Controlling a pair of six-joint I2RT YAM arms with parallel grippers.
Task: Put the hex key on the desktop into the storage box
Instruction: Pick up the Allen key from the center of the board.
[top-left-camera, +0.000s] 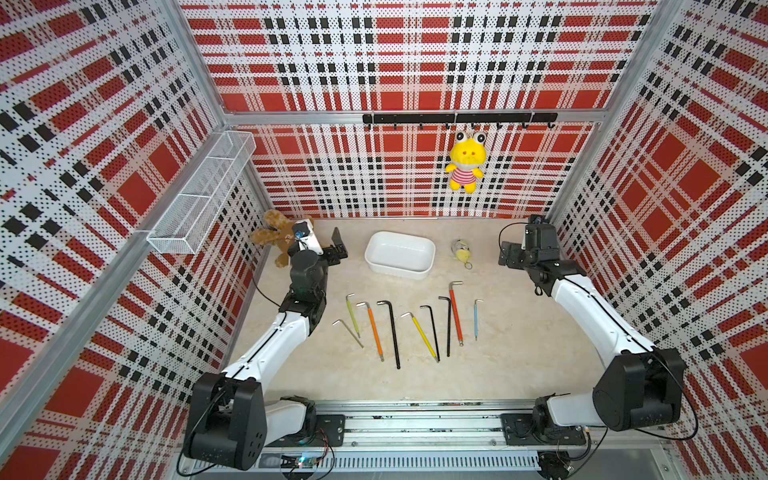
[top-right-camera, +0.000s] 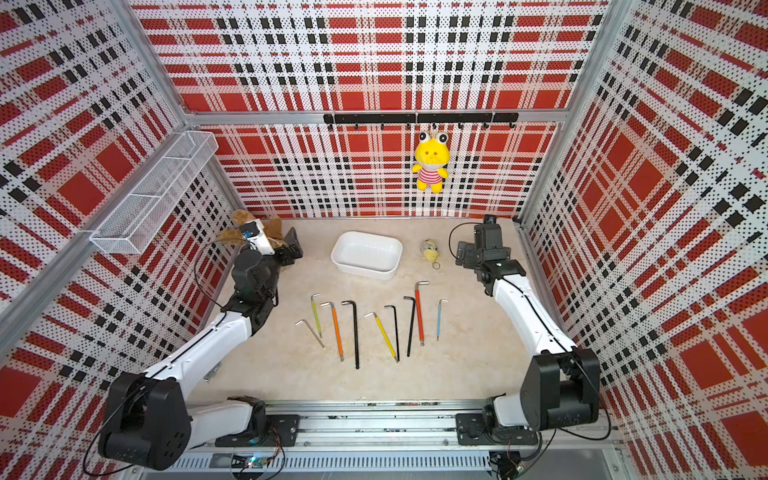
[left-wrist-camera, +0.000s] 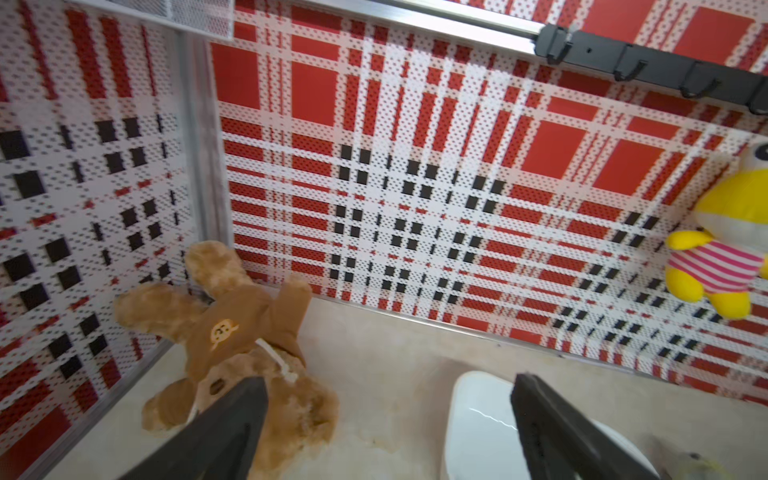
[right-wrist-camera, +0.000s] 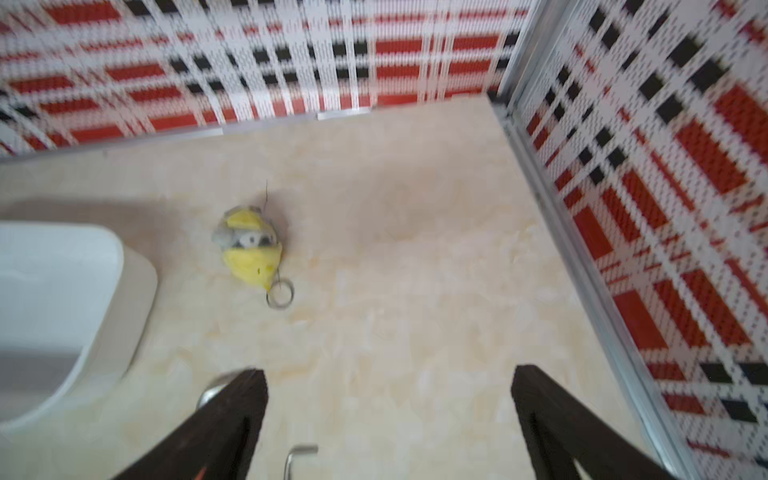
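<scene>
I should next pull my right gripper back, tilt it down and lower it onto the key's body near the bend (top-left-camera: 476, 314), because the blue key is below the gripper and back toward the base.
Several hex keys lie side by side on the cream desktop (top-left-camera: 519, 353), from a bare silver one (top-left-camera: 348, 332) through a long black one (top-left-camera: 392, 332) to red (top-left-camera: 456, 311) and blue (top-left-camera: 476, 318). Behind them sits the white storage box (top-left-camera: 400, 254) (top-right-camera: 366, 253), nothing in it. My left gripper (top-left-camera: 338, 246) (left-wrist-camera: 388, 386) hovers left of the box, open and holding nothing. Right of the box my right gripper (top-left-camera: 509, 254) (right-wrist-camera: 388, 382) is also open, over bare desktop. The blue key's bent end (right-wrist-camera: 301, 451) shows below it.
A brown teddy bear (top-left-camera: 274, 239) lies in the back left corner behind the left gripper. A small yellow keychain toy (top-left-camera: 461, 250) sits between box and right gripper. A yellow plush (top-left-camera: 465, 162) hangs from the hook rail (top-left-camera: 457, 118). A wire basket (top-left-camera: 203, 195) hangs on the left wall.
</scene>
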